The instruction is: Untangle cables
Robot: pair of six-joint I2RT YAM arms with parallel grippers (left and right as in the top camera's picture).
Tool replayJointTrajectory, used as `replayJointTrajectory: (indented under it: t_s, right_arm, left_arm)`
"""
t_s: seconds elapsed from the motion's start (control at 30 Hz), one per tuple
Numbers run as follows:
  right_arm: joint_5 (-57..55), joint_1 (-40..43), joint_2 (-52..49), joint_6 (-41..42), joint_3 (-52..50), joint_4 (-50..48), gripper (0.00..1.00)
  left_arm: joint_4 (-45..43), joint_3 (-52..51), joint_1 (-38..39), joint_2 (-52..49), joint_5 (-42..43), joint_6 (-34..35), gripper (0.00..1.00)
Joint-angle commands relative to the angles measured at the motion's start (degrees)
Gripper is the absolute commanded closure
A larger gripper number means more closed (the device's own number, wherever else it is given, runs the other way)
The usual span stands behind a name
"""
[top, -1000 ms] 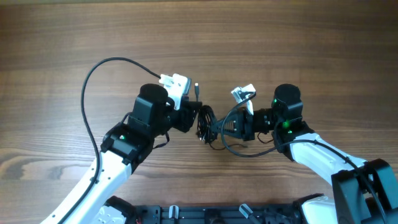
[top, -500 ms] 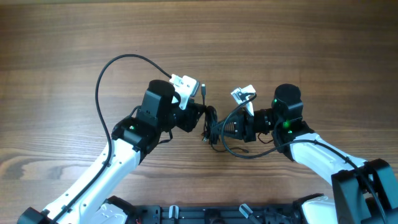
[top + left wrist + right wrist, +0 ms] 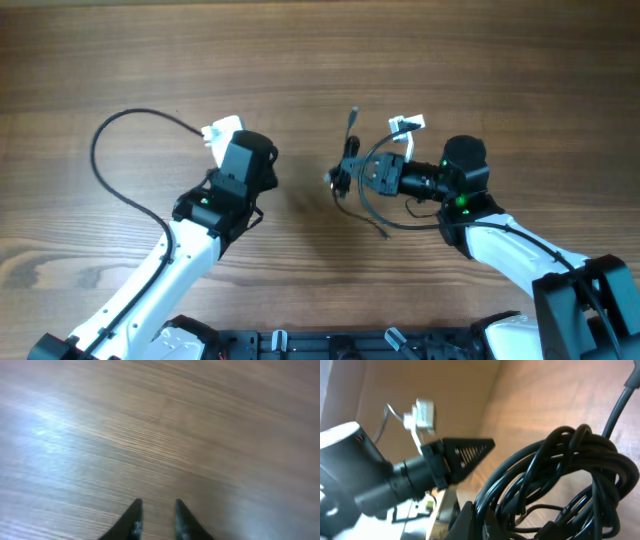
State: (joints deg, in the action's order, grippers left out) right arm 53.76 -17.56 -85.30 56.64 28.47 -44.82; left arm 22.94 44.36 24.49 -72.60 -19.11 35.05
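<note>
The tangled bundle is still held above the wood. The cables come down next as my right gripper lowers, fingertips tilting downward, to release them on the bare wood.
The cables point(image 3: 350, 178) are a tangled black bundle of loops, held off the wood by my right gripper point(image 3: 362, 180), which is shut on them. One plug end point(image 3: 353, 120) sticks out toward the far side and a loose strand point(image 3: 380, 225) trails toward the near side. In the right wrist view the glossy loops point(image 3: 560, 485) fill the lower right, against my gripper finger point(image 3: 482, 522). My left gripper point(image 3: 262, 172) is well left of the bundle, apart from it. In the left wrist view its tips point(image 3: 156, 510) are slightly apart, with only bare wood between them.
A thicker black cable point(image 3: 110, 165) loops from the left arm to a white wrist camera point(image 3: 222, 130). A similar white wrist camera point(image 3: 405, 125) sits above the right wrist. The left arm's dark wrist point(image 3: 455, 455) shows in the right wrist view. The wooden table point(image 3: 320, 60) spreads all around.
My left gripper has let go of the bundle and drawn back to the left. My right gripper has kept the bundle and carried it a little farther up the table.
</note>
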Motion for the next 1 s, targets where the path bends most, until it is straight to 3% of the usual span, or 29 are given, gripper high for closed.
replayJointTrajectory:
  t_s: [0.0, 0.13, 0.2, 0.3, 0.37, 0.47, 0.67, 0.8, 0.97]
  right_arm:
    - [-4.9, -2.8, -0.7, 3.1, 1.3, -3.2, 0.96]
    - [-7.6, -7.4, -3.3, 3.3, 3.5, -9.6, 0.96]
    - [-7.4, -9.1, -6.3, -1.5, 7.6, -7.8, 0.96]
    - [-5.8, -9.5, -12.5, -10.4, 17.7, 6.4, 0.96]
    - [1.0, -9.4, -16.2, -15.0, 23.4, 14.4, 0.96]
    - [5.4, -9.3, -18.4, -20.7, 24.5, 23.9, 0.95]
    - [-5.5, -2.3, -18.5, -32.9, 24.5, 45.9, 0.93]
    - [-13.8, 0.5, -18.5, -36.2, 24.4, 52.8, 0.92]
    - [-23.8, -0.6, -18.5, -38.5, 24.4, 58.6, 0.88]
  left_arm:
    - [0.0, 0.8, -2.2, -0.3, -3.6, 8.8, 0.69]
    - [-0.2, 0.8, -2.2, -0.3, -0.4, 9.0, 0.65]
    - [-0.1, 0.8, -2.2, -0.3, 0.5, 8.9, 0.63]
    - [1.2, 0.8, -2.2, -0.3, 1.6, 8.9, 0.6]
    - [1.8, 0.8, -2.2, -0.3, 1.7, 8.9, 0.59]
    - [1.8, 0.8, -2.2, -0.3, 1.7, 8.9, 0.57]
    - [4.0, 0.8, -2.2, -0.6, 1.7, 8.9, 0.54]
    - [4.1, 0.8, -2.2, -1.6, 1.8, 9.0, 0.53]
    - [3.5, 0.7, -2.2, -2.4, 5.4, 8.9, 0.45]
